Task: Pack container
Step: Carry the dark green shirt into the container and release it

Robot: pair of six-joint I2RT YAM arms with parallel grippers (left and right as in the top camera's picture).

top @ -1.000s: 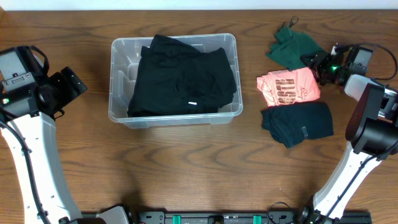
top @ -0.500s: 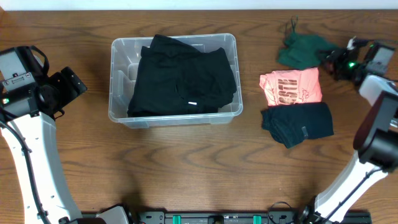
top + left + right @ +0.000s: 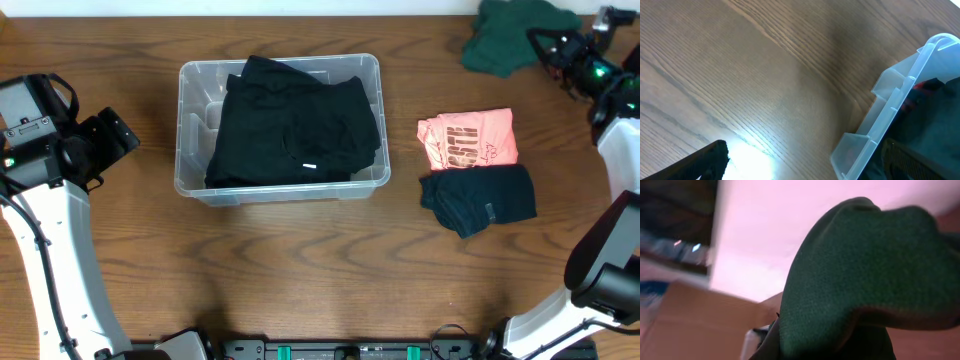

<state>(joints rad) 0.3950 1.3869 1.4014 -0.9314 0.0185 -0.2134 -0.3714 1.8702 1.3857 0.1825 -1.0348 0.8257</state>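
Observation:
My right gripper will next go left in the overhead view until it is above the container's barer end, then lower to free the green garment (image 3: 510, 35) there.
The clear plastic container (image 3: 190, 130) sits left of centre and holds a black garment (image 3: 295, 125). Its corner shows in the left wrist view (image 3: 875, 125). My right gripper (image 3: 545, 45) is shut on a dark green garment (image 3: 510, 35) and holds it lifted at the far right back edge. The green cloth fills the right wrist view (image 3: 855, 280) and hides the fingers. A pink folded shirt (image 3: 467, 138) and a dark teal folded garment (image 3: 478, 198) lie on the table right of the container. My left gripper (image 3: 118, 140) is open and empty, left of the container.
The wooden table (image 3: 320, 280) carries everything. The left arm's white links (image 3: 50, 250) run down the left side. The right arm (image 3: 615, 180) stands along the right edge, beside the folded garments.
My right gripper has lifted the dark green garment off the table and carried it up and to the back right. The left arm has not moved.

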